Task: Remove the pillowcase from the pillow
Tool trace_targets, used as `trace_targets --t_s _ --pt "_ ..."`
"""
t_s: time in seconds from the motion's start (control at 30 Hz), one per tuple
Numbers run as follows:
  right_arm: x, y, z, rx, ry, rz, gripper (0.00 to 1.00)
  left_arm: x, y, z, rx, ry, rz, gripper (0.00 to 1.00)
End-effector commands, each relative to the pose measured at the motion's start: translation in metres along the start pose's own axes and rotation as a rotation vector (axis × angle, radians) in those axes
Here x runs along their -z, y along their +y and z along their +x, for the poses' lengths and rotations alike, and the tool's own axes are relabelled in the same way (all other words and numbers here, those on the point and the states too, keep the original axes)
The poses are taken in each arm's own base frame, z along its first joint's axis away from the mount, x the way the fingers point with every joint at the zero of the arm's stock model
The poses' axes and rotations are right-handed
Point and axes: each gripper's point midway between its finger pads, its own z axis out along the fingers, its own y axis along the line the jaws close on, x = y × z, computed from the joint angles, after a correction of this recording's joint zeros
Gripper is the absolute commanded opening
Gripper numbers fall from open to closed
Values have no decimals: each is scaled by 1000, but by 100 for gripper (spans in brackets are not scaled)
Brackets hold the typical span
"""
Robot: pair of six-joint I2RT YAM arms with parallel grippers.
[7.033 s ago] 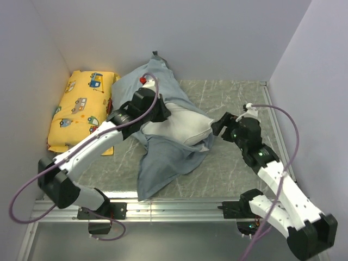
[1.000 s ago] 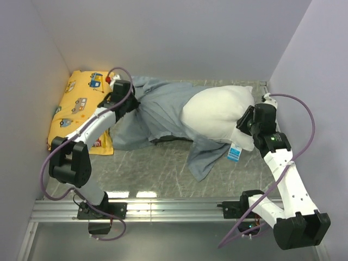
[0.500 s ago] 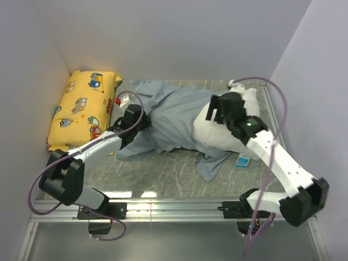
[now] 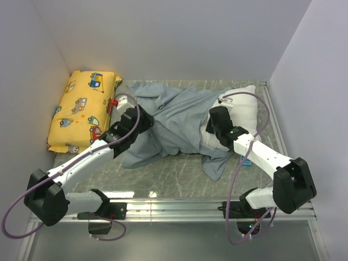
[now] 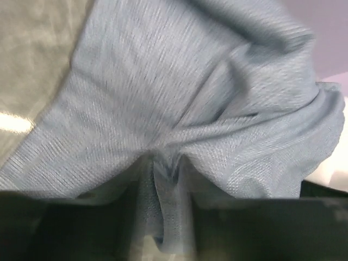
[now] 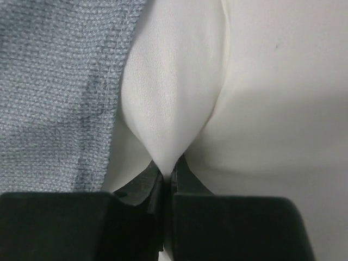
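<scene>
My right gripper is to pull toward the pillow's bare end (image 4: 246, 111), to its right in the top view, and then let go, since the pillowcase (image 4: 174, 122) still covers the rest of the pillow.
The blue-grey pillowcase (image 4: 174, 122) lies crumpled across the middle of the table and covers the left end of the white pillow (image 4: 244, 106). My left gripper (image 4: 147, 122) sits at the cover's left side. In the left wrist view its jaws (image 5: 163, 179) stand apart, and a loose fold of the pillowcase (image 5: 179, 98) hangs between them. My right gripper (image 4: 213, 120) is at the cover's open edge. In the right wrist view it (image 6: 166, 168) is shut on a pinch of the pillow (image 6: 255, 98), with the pillowcase (image 6: 54, 81) just to its left.
A yellow pillow printed with vehicles (image 4: 81, 109) lies against the left wall. A small blue tag (image 4: 243, 161) lies on the marble table (image 4: 163, 174) near the right arm. Walls close in the back and both sides.
The right gripper has moved from the pillow's right end to the cover's edge and shut on the pillow. The left gripper has moved nearer with the pillowcase, and its jaws have parted.
</scene>
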Motion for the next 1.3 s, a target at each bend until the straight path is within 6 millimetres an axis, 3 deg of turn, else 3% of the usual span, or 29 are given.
trace_targets --t_s 0.0,0.03,0.1,0.13,0.2,0.23,0.27,0.3,0.33,0.37,0.43,0.5,0.53,0.6,0.63,0.67,0.7,0.73,0.77,0.9,0.93,1.0,1.03,1.1,1.13,1.2,1.27 --pt "-10 -25 59 11 137 51 0 17 -23 -55 -65 -132 -15 56" --pt "-10 -24 60 7 137 40 0 22 -37 -74 -57 -168 -1 64" --pt "-9 -24 66 -2 146 27 0 17 -41 -83 -104 -178 -20 78" --pt "-9 -23 65 -5 144 22 0 18 -52 -97 -97 -200 -14 80" --pt "-7 -22 64 -6 142 15 0 4 -60 -92 -156 -154 -4 87" --pt "-7 -23 65 -6 142 15 0 2 -73 -102 -166 -152 30 89" --pt "-6 -22 63 -5 139 11 0 -5 -77 -100 -182 -125 30 89" --pt "-6 -21 61 -7 135 9 0 -23 -71 -83 -244 -60 -4 90" --pt "-5 -20 61 -7 138 7 0 -26 -90 -84 -259 -34 43 90" --pt "-5 -18 57 -9 130 0 0 -45 -85 -69 -295 16 15 90" --pt "-3 -16 55 -8 135 -8 0 -56 -93 -64 -318 53 20 90" --pt "1 -14 46 -6 125 -11 0 -76 -86 -51 -349 86 -14 87" --pt "2 -14 42 -2 117 -7 0 -81 -87 -54 -349 88 -21 84" --pt "8 -17 29 -2 96 10 0 -102 -73 -47 -360 121 -62 70" --pt "10 -20 24 -4 89 17 0 -107 -67 -58 -349 118 -84 59" --pt "14 -21 16 -8 73 12 0 -116 -60 -58 -343 134 -99 32" --pt "15 -28 5 -29 53 23 0 -119 -55 -65 -331 127 -109 19" --pt "18 -33 1 -37 51 30 0 -124 -44 -85 -302 101 -131 8" --pt "24 -37 -12 -54 26 21 0 -125 -38 -95 -282 92 -136 0" --pt "38 -66 -43 -119 -30 49 0 -124 -1 -159 -198 -13 -222 0" --pt "41 -78 -48 -136 -37 77 0 -122 19 -184 -165 -54 -265 0" --pt "53 -88 -64 -154 -81 104 0 -118 39 -208 -100 -86 -293 0" --pt "59 -96 -69 -168 -92 125 0 -115 66 -225 -56 -109 -335 0" --pt "68 -106 -79 -183 -128 156 0 -109 84 -242 3 -143 -353 0" --pt "72 -110 -80 -189 -134 171 0 -104 108 -255 38 -162 -394 0" --pt "85 -122 -91 -217 -185 194 0 -95 130 -269 83 -198 -421 0" --pt "91 -122 -95 -232 -206 191 0 -91 132 -277 88 -214 -406 0"
